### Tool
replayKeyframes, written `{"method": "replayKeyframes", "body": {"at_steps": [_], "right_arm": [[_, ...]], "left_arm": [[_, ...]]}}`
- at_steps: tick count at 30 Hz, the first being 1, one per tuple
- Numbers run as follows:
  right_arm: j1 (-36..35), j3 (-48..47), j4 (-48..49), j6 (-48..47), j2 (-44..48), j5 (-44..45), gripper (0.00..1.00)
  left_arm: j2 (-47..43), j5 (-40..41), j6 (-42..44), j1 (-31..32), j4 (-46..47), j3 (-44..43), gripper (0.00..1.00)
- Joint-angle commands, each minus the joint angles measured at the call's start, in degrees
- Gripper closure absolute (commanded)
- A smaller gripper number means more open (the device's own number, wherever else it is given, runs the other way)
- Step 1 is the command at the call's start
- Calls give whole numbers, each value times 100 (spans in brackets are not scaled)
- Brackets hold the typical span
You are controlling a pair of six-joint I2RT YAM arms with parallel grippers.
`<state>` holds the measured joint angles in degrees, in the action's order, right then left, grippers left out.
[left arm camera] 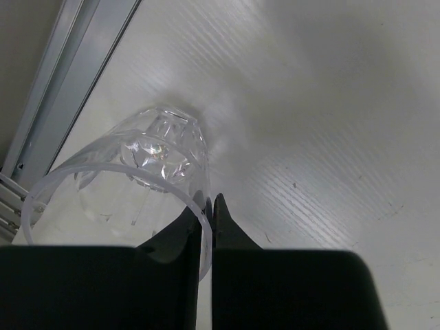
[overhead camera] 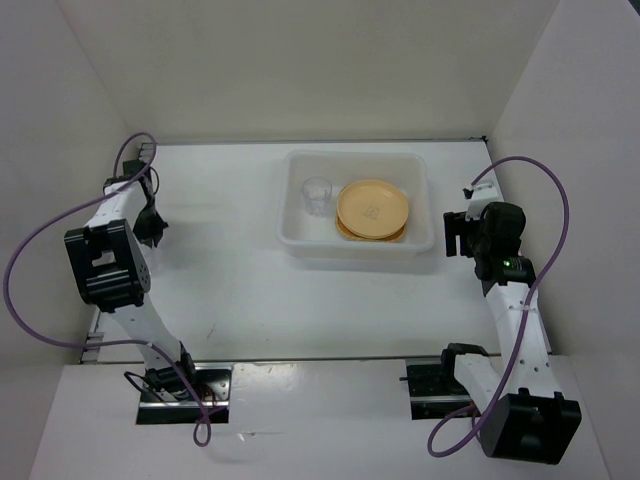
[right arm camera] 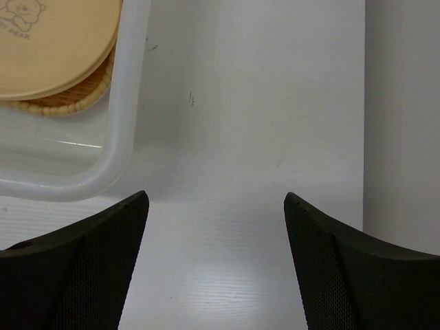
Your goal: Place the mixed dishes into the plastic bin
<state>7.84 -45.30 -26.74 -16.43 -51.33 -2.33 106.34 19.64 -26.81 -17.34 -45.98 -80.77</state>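
Note:
The bin's bare near corner by its cup lies right of my left gripper in the top view, so next my left gripper should lift, cross over, lower and release.
A clear glass cup (left arm camera: pixel 141 165) stands on the white table at the far left, by a metal rail. My left gripper (left arm camera: pixel 210 206) is shut on its rim, one finger inside the cup and one outside. From above, this gripper (overhead camera: pixel 150 224) hides that cup. The plastic bin (overhead camera: pixel 350 246) sits mid-table and holds another glass cup (overhead camera: pixel 316 195) and a round tan-yellow plate (overhead camera: pixel 372 208) stacked on a woven-pattern plate (overhead camera: pixel 343 231). My right gripper (overhead camera: pixel 455 232) hovers open just right of the bin, nothing between its fingers. Its wrist view shows the gripper (right arm camera: pixel 216 206), the bin's corner (right arm camera: pixel 124 103) and both plates (right arm camera: pixel 48 41).
A metal rail (left arm camera: pixel 69 75) runs along the table's left edge next to the held cup. White walls close in the table at the back and on both sides. The arm bases sit at the near edge.

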Motion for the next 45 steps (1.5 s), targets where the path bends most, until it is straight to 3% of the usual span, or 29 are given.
{"method": "replayKeyframes", "body": {"at_steps": [1, 5, 9, 10, 12, 17, 21, 24, 29, 33, 45], "right_arm": [[-45, 56, 187, -63, -8, 48, 16], [-45, 56, 187, -63, -61, 48, 16], [-45, 56, 240, -63, -61, 48, 16], [-45, 56, 240, -63, -61, 48, 16], [-45, 56, 240, -63, -61, 48, 16], [-45, 109, 240, -63, 105, 101, 16], [-45, 109, 292, -63, 219, 101, 15], [-45, 109, 292, -63, 273, 153, 15], [-45, 109, 345, -63, 325, 154, 15], [-45, 109, 345, -63, 325, 206, 15], [-45, 109, 345, -63, 325, 259, 15]], "left_arm": [[-166, -21, 62, -32, -8, -394, 100], [-1025, -898, 0, 274, 246, -983, 100], [-1818, -2942, 245, 749, 1752, -1222, 100], [-1819, -3957, 246, 846, 1941, -1370, 100], [-1539, -4380, 464, 1398, 1796, -2202, 100], [-204, -3600, 1107, 3189, 470, -3918, 100], [719, -3520, 1239, 3799, -218, -4543, 100], [1080, -2818, 1239, 4291, -298, -4535, 100], [1310, -2105, 1187, 4573, -526, -4482, 100], [1494, -2411, 1187, 4573, -430, -4149, 100], [1600, -2307, 1134, 4802, -280, -3779, 100]]}}
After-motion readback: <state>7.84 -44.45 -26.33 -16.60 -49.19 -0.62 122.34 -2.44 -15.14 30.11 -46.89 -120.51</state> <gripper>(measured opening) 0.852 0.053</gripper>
